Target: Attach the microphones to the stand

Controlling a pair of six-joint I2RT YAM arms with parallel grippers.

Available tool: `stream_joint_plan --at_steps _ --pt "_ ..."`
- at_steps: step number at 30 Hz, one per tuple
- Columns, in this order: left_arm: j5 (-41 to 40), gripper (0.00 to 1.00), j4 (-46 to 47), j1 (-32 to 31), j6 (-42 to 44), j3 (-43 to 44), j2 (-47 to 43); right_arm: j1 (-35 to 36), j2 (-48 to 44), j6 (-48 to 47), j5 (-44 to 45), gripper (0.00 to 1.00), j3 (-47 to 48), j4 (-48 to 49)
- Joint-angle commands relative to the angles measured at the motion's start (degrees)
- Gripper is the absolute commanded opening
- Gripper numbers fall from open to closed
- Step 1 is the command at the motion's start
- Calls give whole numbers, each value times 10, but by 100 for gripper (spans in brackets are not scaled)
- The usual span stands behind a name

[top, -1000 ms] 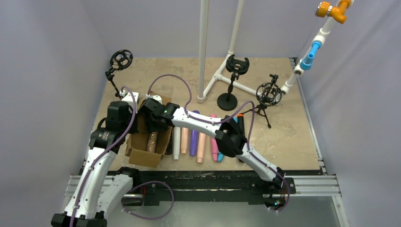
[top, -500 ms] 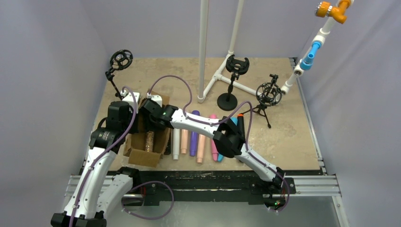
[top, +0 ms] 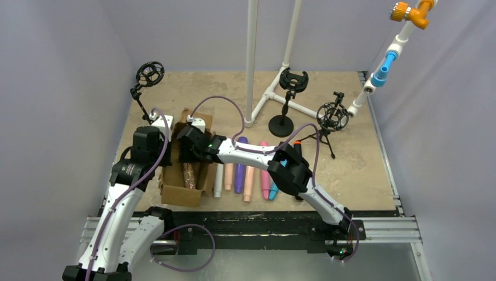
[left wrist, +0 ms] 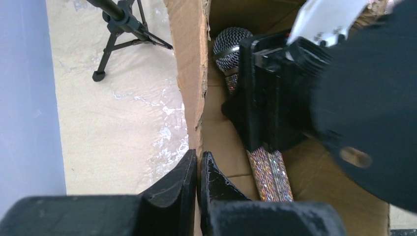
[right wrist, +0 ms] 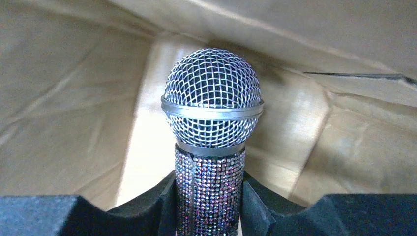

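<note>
The box (top: 180, 192) goes up and outward in my left gripper next, then down to be released. The bare tabletop beyond the box (top: 208, 86) lies outward of my gripper.
A silver glitter microphone (top: 189, 174) lies in an open cardboard box (top: 180, 192) at the left. My right gripper (top: 190, 156) reaches into the box and is shut on the microphone's glitter body (right wrist: 210, 191) just below its mesh head (right wrist: 212, 96). My left gripper (left wrist: 197, 162) is shut on the box's left wall (left wrist: 189, 59). The glitter microphone also shows in the left wrist view (left wrist: 269, 169). Several microphones lie in a row on the table: white (top: 218, 180), peach (top: 228, 174), purple (top: 240, 172), pink (top: 264, 181) and black (top: 298, 150).
Three black microphone stands are on the table: one at the back left (top: 150, 74), one with a round base (top: 281, 125) in the middle, and a tripod (top: 332, 116) at the right. A white pipe frame (top: 251, 64) stands at the back.
My right arm shifted: its elbow moved right and the gripper rose a little in the box. The box turned slightly. My left arm has stayed put.
</note>
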Motion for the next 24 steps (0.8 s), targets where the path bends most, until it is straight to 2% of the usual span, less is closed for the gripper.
stream_joint_plan --at_steps 1,5,9,18,21,24 --pt "-35 0 52 -6 26 10 -5 2 -132 -31 -20 15 -57 91" --pt "-56 0 59 -6 40 4 -3 2 -224 -52 -73 14 -131 157" --pt "-52 0 61 -6 33 4 4 -3 -276 -56 -101 12 -165 173" --pt "-3 0 11 -6 -1 67 17 -55 -360 -70 -105 6 -177 56" --pt "17 0 -1 -6 -11 103 17 -96 -411 -91 -111 6 -221 1" --pt "31 0 -9 -6 -21 132 26 -129 -472 -108 -94 6 -305 -26"
